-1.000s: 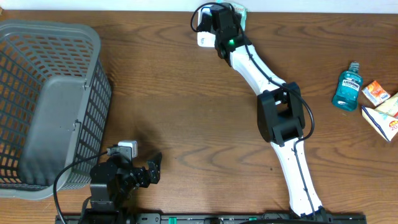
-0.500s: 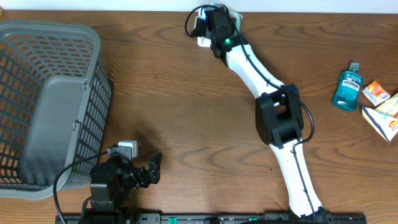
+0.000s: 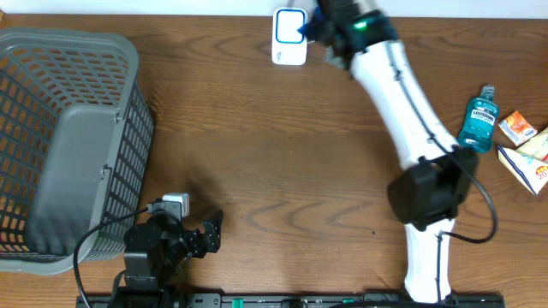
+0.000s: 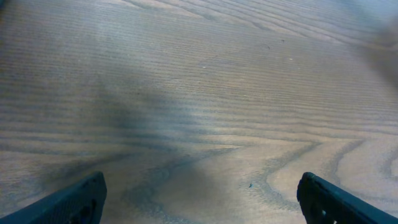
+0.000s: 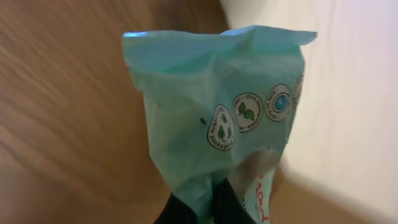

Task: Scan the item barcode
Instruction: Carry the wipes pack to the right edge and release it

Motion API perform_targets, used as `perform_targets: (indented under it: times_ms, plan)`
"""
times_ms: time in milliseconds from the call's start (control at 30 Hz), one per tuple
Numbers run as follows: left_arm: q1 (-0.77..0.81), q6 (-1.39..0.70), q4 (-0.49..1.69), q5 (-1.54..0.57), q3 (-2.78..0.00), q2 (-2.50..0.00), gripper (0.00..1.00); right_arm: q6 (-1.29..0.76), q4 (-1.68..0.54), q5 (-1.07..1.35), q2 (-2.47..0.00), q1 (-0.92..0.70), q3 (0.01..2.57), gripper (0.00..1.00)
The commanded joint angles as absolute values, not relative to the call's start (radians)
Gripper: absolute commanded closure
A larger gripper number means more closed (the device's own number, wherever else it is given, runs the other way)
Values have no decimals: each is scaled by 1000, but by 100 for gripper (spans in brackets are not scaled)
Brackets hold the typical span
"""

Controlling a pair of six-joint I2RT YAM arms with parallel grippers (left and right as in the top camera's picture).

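The robot's right gripper will next swing from the scanner back toward the mouthwash bottle and white carton, then go down and let go of the packet beside them.
A teal plastic packet with round leaf badges fills the right wrist view, and my right gripper is shut on its lower end. Seen from above, that gripper hangs at the table's far edge, just right of the white scanner with its blue screen; the packet itself is hard to make out there. My left gripper rests near the front edge, open. Its fingertips stand wide apart over bare wood, with nothing between them.
A grey mesh basket takes up the left side. At the right edge stand a blue mouthwash bottle, a small orange box and a white carton.
The right arm has swung to the right with the packet, from over the scanner to beside it, so the scanner's blue screen now shows. The left arm has not moved.
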State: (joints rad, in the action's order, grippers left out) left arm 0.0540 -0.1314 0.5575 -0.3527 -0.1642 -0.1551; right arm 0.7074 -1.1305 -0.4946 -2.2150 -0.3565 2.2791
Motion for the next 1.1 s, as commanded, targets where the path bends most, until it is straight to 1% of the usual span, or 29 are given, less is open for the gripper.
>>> perform_targets:
  times_ms: [0, 33, 100, 167, 267, 400, 600, 733, 833, 1067]
  plan:
    - [51, -136, 569, -347, -154, -154, 2, 312, -1205, -547, -2247, -237, 2267, 99]
    - [51, -136, 568, -347, -154, -154, 2, 208, -1233, -540, -2251, -205, 2258, 99]
    - [51, -136, 568, -347, -154, -154, 2, 86, -1297, -494, -2252, -150, 2234, 99]
    - [51, -136, 568, -347, -154, -154, 2, 36, -1346, -461, -2252, -104, 2209, 99]
    - [51, -136, 568, -347, -154, -154, 2, -162, -1438, -512, -2252, -12, 2176, 99]
    - [51, -136, 568, -347, -154, -154, 2, -306, -1521, -525, -2252, 96, 2159, 99]
    - [51, -136, 568, -347, -154, -154, 2, -370, -1598, -521, -2251, 216, 2137, 99]
    - [51, -136, 568, -347, -154, -154, 2, -411, -1586, -516, -2249, 257, 2129, 99]
    - [51, -136, 568, -347, -154, -154, 2, -422, -1541, -522, -2249, 296, 2074, 99]
    - [51, -136, 568, -347, -154, -154, 2, -412, -1293, -517, -2249, 361, 1808, 99]
